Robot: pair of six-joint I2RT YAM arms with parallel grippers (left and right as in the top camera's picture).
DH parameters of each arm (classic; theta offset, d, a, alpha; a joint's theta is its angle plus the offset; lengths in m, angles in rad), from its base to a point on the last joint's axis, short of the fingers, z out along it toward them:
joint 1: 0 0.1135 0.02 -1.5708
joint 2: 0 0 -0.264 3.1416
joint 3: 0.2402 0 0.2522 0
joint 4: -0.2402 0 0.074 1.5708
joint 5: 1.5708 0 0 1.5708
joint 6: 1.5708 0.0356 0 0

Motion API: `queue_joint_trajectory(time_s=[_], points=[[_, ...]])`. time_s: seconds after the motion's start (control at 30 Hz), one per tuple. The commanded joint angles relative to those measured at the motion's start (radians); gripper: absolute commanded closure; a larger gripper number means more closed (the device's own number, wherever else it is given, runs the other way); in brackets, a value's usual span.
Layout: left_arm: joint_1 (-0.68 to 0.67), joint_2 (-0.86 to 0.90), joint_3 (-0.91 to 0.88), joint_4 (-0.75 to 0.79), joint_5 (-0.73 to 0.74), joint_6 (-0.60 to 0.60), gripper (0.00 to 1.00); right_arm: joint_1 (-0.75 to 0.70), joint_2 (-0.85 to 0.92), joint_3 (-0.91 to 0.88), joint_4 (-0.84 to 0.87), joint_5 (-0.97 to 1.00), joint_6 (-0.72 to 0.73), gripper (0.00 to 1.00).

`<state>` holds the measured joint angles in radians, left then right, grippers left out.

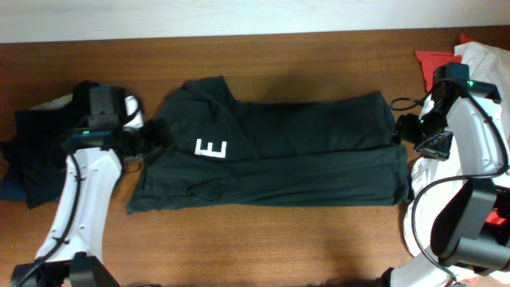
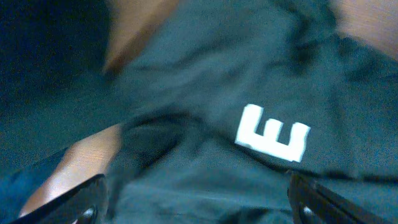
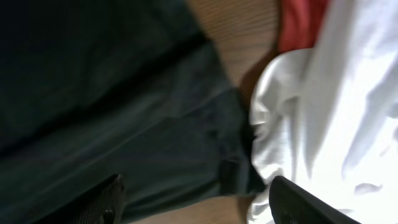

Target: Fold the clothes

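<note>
Next, my left gripper needs to move outward, toward the right in the overhead view, and down to the shirt's far corner [image 1: 206, 88], which lies outward of it beyond the E.
A dark green shirt [image 1: 279, 155] with a white letter E [image 1: 211, 148] lies folded lengthwise across the middle of the wooden table. My left gripper [image 1: 155, 135] hovers open at the shirt's left end; in the left wrist view its fingers [image 2: 196, 202] straddle the dark cloth [image 2: 249, 74] below the E [image 2: 272, 134]. My right gripper [image 1: 402, 131] is open at the shirt's right end; in the right wrist view the fingers [image 3: 196, 202] span the shirt's corner [image 3: 124, 124] and nothing is held.
A pile of dark clothes [image 1: 32, 155] lies at the far left. White [image 1: 486, 72] and red [image 1: 434, 62] garments lie at the far right, with the white one [image 3: 336, 93] touching the shirt's right edge. Bare wood runs along the front and back.
</note>
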<state>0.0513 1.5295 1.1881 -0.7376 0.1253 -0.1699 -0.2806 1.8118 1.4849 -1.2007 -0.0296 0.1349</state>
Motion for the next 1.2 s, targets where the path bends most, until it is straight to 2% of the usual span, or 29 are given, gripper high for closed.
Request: queue_joint_trajectory(time_s=[0.0,0.13,0.2,0.27,0.33,0.4,0.43,0.6,0.63,0.7,0.77,0.83,0.87,0.97,1.07,1.17], points=[[-0.082,0.103,0.119,0.066,0.053,0.119,0.04,0.0,-0.018,0.013,-0.014,-0.072,-0.057,0.23],[-0.105,0.391,0.418,0.077,0.092,0.118,0.04,0.0,-0.018,0.012,-0.018,-0.072,-0.056,0.23],[-0.107,0.559,0.585,0.08,0.102,0.117,0.07,0.0,-0.018,0.012,-0.019,-0.072,-0.056,0.23],[-0.111,0.65,0.659,0.087,0.137,0.11,0.08,0.0,-0.018,0.012,-0.019,-0.075,-0.056,0.23],[-0.121,0.754,0.681,0.163,0.178,0.047,0.16,0.0,-0.018,0.011,-0.019,-0.076,-0.056,0.23],[-0.123,0.807,0.681,0.191,0.214,-0.021,0.19,0.0,-0.018,0.01,-0.019,-0.076,-0.056,0.23],[-0.126,0.828,0.681,0.206,0.255,-0.024,0.2,0.0,-0.018,0.01,-0.019,-0.076,-0.056,0.23],[-0.134,0.845,0.681,0.206,0.256,-0.043,0.25,0.0,-0.018,0.01,-0.019,-0.076,-0.056,0.23],[-0.134,0.845,0.681,0.204,0.256,-0.043,0.29,0.0,-0.018,0.01,-0.019,-0.076,-0.056,0.23],[-0.134,0.845,0.681,0.208,0.252,-0.043,0.48,0.0,-0.018,0.01,-0.018,-0.076,-0.056,0.23],[-0.134,0.845,0.681,0.206,0.245,-0.043,0.72,0.0,-0.018,0.01,-0.018,-0.076,-0.056,0.23],[-0.136,0.845,0.681,0.205,0.245,-0.043,0.82,0.0,-0.018,0.01,-0.018,-0.076,-0.056,0.23],[-0.136,0.845,0.681,0.2,0.245,-0.043,0.9,0.0,-0.018,0.01,-0.016,-0.076,-0.056,0.23],[-0.136,0.845,0.681,0.175,0.214,-0.043,0.99,0.0,-0.018,0.01,-0.014,-0.076,-0.056,0.23],[-0.139,0.845,0.681,0.124,0.132,-0.043,0.99,0.0,-0.018,0.01,-0.012,-0.076,-0.056,0.23],[-0.133,0.806,0.728,0.123,0.269,-0.012,0.99,0.0,-0.018,0.01,0.059,-0.095,-0.057,0.24]])
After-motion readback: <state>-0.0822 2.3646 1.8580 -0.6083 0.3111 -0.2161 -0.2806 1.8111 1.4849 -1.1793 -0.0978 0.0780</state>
